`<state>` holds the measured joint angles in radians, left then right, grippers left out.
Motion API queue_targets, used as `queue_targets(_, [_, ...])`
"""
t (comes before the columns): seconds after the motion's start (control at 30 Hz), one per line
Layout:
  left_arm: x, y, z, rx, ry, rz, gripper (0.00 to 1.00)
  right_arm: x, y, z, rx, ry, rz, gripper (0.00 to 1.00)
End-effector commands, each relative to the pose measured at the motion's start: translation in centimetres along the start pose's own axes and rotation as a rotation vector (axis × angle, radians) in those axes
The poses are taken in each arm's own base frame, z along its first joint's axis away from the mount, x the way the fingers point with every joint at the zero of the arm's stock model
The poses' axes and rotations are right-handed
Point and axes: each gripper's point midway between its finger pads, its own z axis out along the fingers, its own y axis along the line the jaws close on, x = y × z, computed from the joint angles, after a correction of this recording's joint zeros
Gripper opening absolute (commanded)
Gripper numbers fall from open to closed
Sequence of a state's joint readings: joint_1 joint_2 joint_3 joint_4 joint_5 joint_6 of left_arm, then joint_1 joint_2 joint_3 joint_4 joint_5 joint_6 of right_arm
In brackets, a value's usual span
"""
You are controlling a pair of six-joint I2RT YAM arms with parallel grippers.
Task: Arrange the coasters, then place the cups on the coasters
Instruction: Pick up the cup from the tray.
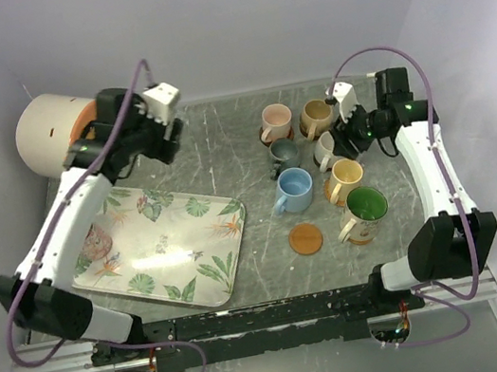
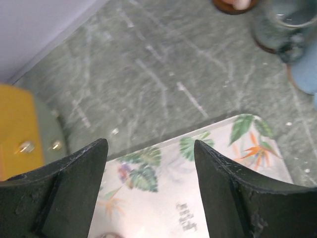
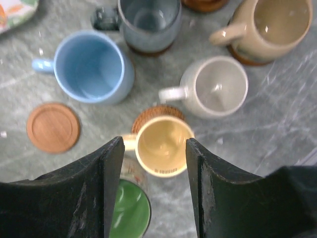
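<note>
I will next move my left gripper back and to the left in the top view, down onto the tray's pink patterned cup (image 1: 97,242), because one coaster is still bare.
Several cups stand at the right: pink (image 1: 276,123), tan-brown (image 1: 317,118), dark grey (image 1: 285,152), cream (image 1: 327,150), light blue (image 1: 295,190), yellow (image 1: 346,180) and green (image 1: 365,213). One bare coaster (image 1: 306,238) lies in front of the blue cup. My right gripper (image 3: 153,145) hangs open over the yellow cup (image 3: 163,147). That cup rests on a woven coaster (image 3: 157,113). My left gripper (image 2: 149,146) is open and empty above the far edge of the leaf-print tray (image 2: 223,163).
A big white-and-orange cylinder (image 1: 52,134) lies at the back left, close to the left arm. The tray (image 1: 158,245) covers the left half of the table. Grey walls close in the back and both sides.
</note>
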<state>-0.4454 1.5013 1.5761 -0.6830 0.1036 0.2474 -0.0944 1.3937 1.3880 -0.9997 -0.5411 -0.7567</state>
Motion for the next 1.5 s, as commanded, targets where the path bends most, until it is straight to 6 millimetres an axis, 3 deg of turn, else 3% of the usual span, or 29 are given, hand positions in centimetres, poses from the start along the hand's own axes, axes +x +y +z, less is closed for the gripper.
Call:
queue_targets(0.0, [2.7,4.6,-3.5,-0.07,0.033,-0.041,0.81,-4.7,-0.6,1.5,0.019,-0.19,0.022,0.53])
queue_targets(0.13, [7.3,9.3,-6.3,-0.148,0.149,-0.071,0.8,-5.3,0.0,2.8,-0.027,-0.242,0.048,0.53])
queue_targets(0.27, [12.4,12.4,-9.2,-0.15,0.269,-0.096,0.78,-5.1,0.7,3.5,-0.031,-0.249,0.073,0.53])
queue_targets(0.43, [17.6,14.2,-13.3,-0.11,0.4,-0.084,0.77,-5.5,1.8,3.2,-0.051,-0.264,0.078,0.53])
queue_targets(0.57, [21.7,14.9,-14.8,-0.061,0.518,-0.061,0.77,-5.9,2.5,2.9,-0.064,-0.277,0.064,0.53])
queue_targets(0.93, [28.6,17.4,-11.4,0.045,0.677,0.067,0.78,-5.2,3.0,3.7,-0.068,-0.244,0.059,0.53])
queue_targets(1.17, [30.5,18.6,-8.9,0.041,0.702,0.12,0.77,-5.0,3.1,3.9,-0.056,-0.24,0.074,0.53])
queue_targets(1.23, [30.9,18.1,-8.2,0.078,0.706,0.121,0.72,-4.8,3.1,4.1,-0.049,-0.233,0.079,0.52])
queue_targets(1.47, [31.0,15.4,-7.1,0.182,0.73,0.132,0.41,-4.4,3.0,4.7,-0.041,-0.213,0.086,0.52])
